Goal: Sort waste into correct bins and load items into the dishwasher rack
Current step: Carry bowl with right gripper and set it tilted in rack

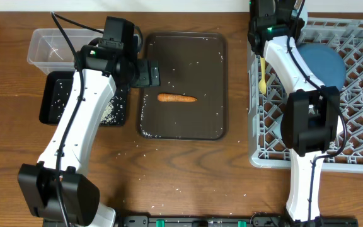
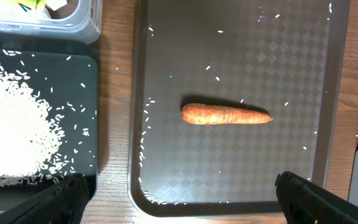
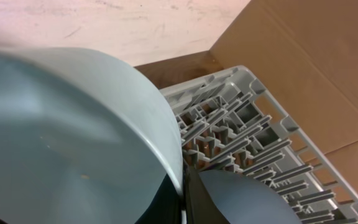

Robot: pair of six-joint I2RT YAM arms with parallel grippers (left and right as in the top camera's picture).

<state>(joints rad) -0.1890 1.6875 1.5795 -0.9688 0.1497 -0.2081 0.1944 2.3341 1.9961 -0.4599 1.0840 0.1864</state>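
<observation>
My right gripper is going to lower the light blue bowl [image 3: 73, 137] past the yellow spoon into the rack's far end and release it, as the dark blue plate takes up neighboring slots.
An orange carrot stick [image 2: 225, 115] lies in the middle of the dark brown serving tray [image 2: 135, 124], with loose rice grains scattered around it. My left gripper [image 2: 179, 180] hangs open above the tray's left edge, nothing between its fingers [image 2: 55, 202]. A pile of white rice [image 2: 11, 130] fills the black tray [image 1: 50, 94]. The clear tub [image 1: 49, 47] holds a yellow-green scrap [image 2: 33, 5]. My right gripper [image 3: 184, 193] is shut on the rim of the light blue bowl [image 3: 73, 137], over the grey dishwasher rack [image 3: 247, 118]. The dark blue plate [image 1: 325, 63] and yellow spoon [image 1: 263, 75] lie in the rack.
Stray rice grains dot the wooden table [image 1: 169, 170] in front of the brown tray. A cardboard wall [image 3: 316, 56] stands to the right of the rack. The right arm's white link [image 1: 304, 120] crosses the rack's left side.
</observation>
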